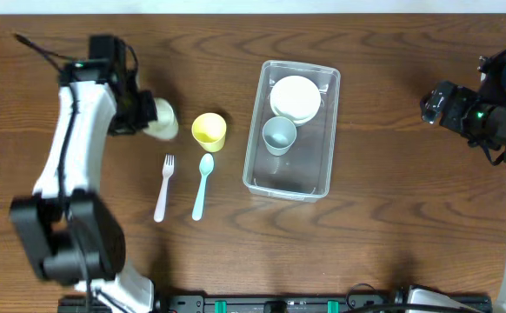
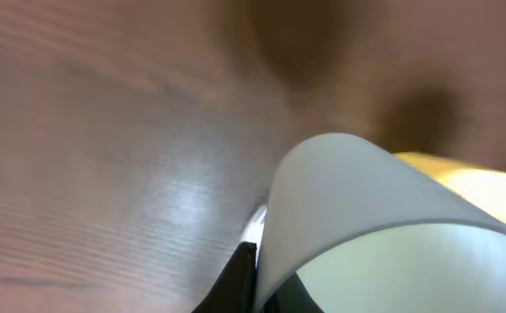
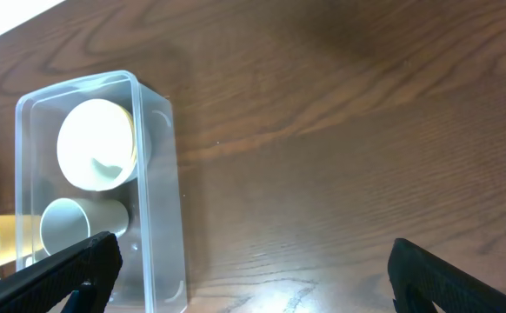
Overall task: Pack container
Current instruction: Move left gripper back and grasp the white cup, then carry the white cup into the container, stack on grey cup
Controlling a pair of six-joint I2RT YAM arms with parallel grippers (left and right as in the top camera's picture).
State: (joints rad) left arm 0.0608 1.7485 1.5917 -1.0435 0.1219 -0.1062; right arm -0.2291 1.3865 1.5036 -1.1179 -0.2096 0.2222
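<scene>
The grey-blue cup is open, so next I will move my left gripper to the right in the overhead view, lower the held cup into the grey-blue cup's opening (image 1: 279, 131) and let go.
The clear rectangular container (image 1: 251, 165) stands right of centre; it also shows in the right wrist view (image 3: 162, 174). In it are stacked pale bowls (image 1: 295, 97) and a grey-blue cup (image 1: 278, 135). My left gripper (image 1: 145, 117) is shut on the rim of a pale green cup (image 1: 163, 120), tilted on its side above the table at the left; the cup fills the lower right of the left wrist view (image 2: 366, 217). A yellow cup (image 1: 209, 131), a pink fork (image 1: 163, 187) and a light blue spoon (image 1: 202, 184) lie left of the container. My right gripper (image 3: 249, 278) is open and empty at the far right.
The wooden table (image 1: 409, 200) extends between the container and the right arm (image 1: 488, 113). The left arm's base (image 1: 66, 235) stands at the front left.
</scene>
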